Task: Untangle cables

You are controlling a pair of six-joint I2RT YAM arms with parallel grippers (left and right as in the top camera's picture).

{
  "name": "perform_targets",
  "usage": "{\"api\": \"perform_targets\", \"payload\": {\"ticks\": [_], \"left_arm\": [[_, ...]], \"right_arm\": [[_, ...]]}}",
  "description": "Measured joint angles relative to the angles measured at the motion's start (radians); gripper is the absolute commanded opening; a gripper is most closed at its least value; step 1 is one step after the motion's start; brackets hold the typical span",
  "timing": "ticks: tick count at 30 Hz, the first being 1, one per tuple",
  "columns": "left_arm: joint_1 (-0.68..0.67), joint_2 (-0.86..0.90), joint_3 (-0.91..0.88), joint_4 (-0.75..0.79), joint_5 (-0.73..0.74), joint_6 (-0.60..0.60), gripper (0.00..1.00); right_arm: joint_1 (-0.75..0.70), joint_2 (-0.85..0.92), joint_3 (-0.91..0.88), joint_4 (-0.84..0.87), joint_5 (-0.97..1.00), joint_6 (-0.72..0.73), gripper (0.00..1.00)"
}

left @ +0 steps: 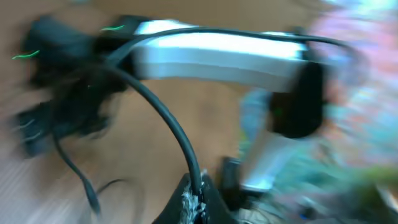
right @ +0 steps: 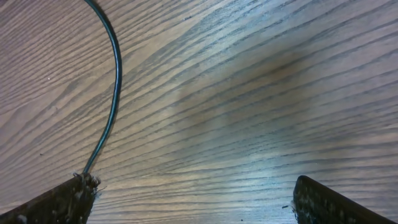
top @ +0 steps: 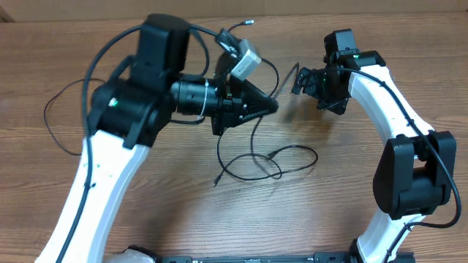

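Observation:
The left gripper shifts to the left in the overhead view next, then lowers to the bare wood (top: 186, 150) beside the loops, as its cable still crosses them.
Thin black cables lie in loose loops (top: 257, 159) on the wooden table, just below my left gripper. One plug end (top: 216, 180) rests at the front of the loops, and another strand curves out at the far left (top: 55, 109). My left gripper (top: 269, 105) points right and is shut on a black cable (left: 177, 134), which runs up out of its fingertips (left: 199, 200); that view is blurred. My right gripper (top: 302, 79) is open just right of it, fingers wide apart (right: 196, 199) over bare wood. A thin cable (right: 114, 81) runs down to its left finger.
The wooden table (top: 344, 190) fills the view. The white right arm (top: 387, 109) arches along the right side, and it also shows in the left wrist view (left: 217, 59). A silvery-tipped cord end (top: 245, 23) lies near the far edge.

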Motion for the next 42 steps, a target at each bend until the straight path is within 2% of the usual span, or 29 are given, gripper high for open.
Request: {"api": "perform_targets", "payload": {"ticks": [4, 7, 11, 20, 27, 34, 42], "left_arm": [[0.0, -0.038, 0.002, -0.088, -0.455, -0.192, 0.04], [0.0, -0.033, 0.002, -0.165, -0.673, -0.28, 0.04], [0.0, -0.014, 0.0, -0.24, -0.892, -0.371, 0.04], [0.002, 0.155, -0.017, -0.441, -1.236, -0.478, 0.04], [0.006, 0.321, -0.019, -0.526, -1.323, -0.526, 0.05], [0.006, 0.529, -0.019, -0.581, -1.307, -0.53, 0.04], [0.006, 0.642, -0.019, -0.584, -1.276, -0.53, 0.04]], "right_arm": [[0.0, 0.0, 0.0, 0.0, 0.0, 0.0, 1.0], [0.0, 0.0, 0.0, -0.001, 0.0, 0.0, 1.0], [0.0, 0.0, 0.0, 0.0, 0.0, 0.0, 1.0], [0.0, 0.0, 0.0, 0.0, -0.001, 0.0, 1.0], [0.0, 0.0, 0.0, 0.0, 0.0, 0.0, 1.0], [0.0, 0.0, 0.0, 0.0, 0.0, 0.0, 1.0], [0.0, 0.0, 0.0, -0.001, 0.0, -0.001, 1.0]]}}
